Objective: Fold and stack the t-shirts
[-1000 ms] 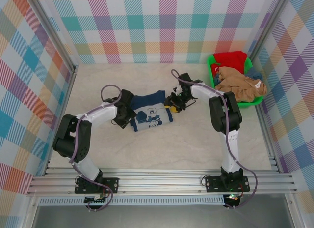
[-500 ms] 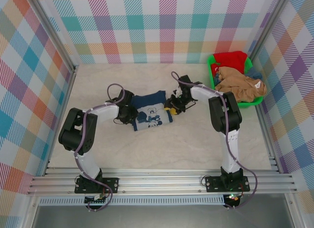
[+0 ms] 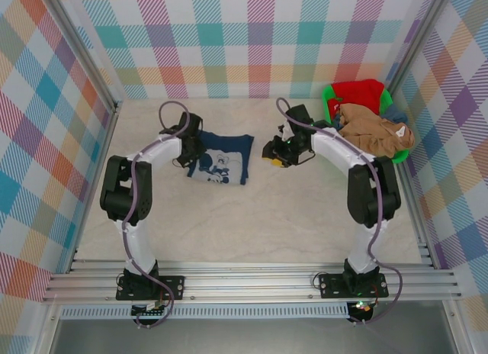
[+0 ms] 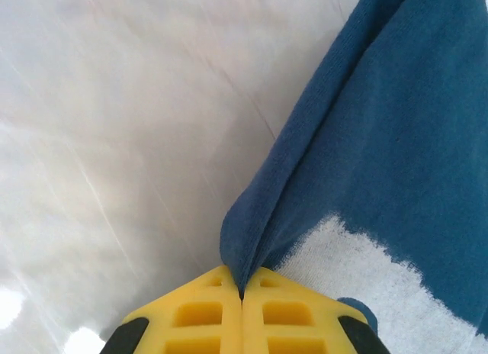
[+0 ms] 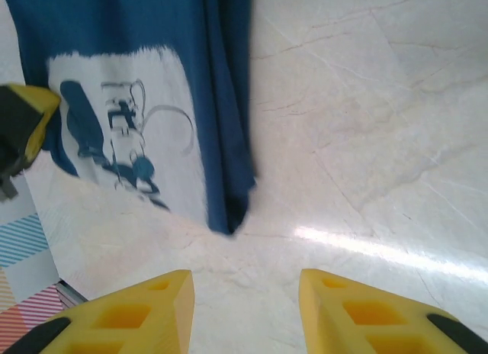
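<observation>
My left gripper will next pull the t-shirt outward to the far table corner opposite the basket and let go of the fold, because the t-shirt lies folded and that corner is bare.
A folded dark navy t-shirt (image 3: 222,157) with a white graphic print lies on the table, left of centre. My left gripper (image 3: 191,144) sits at its left edge, shut on a pinched fold of the navy cloth (image 4: 252,239). My right gripper (image 3: 274,151) stands open a little to the right of the shirt, nothing between its fingers, and the shirt's edge (image 5: 229,178) lies ahead of it. The tan-brown t-shirt (image 3: 374,133) and red t-shirt (image 3: 357,91) are heaped in the green basket (image 3: 329,117), with a bit of blue cloth (image 3: 394,110) showing.
The green basket stands at the back right, close to the right arm's elbow. Checked walls and metal rails enclose the pale marble-look tabletop (image 3: 252,224), which is bare across the front half.
The navy shirt has been drawn back and left by my left gripper and now lies flatter. My right gripper stayed partly open and moved up.
</observation>
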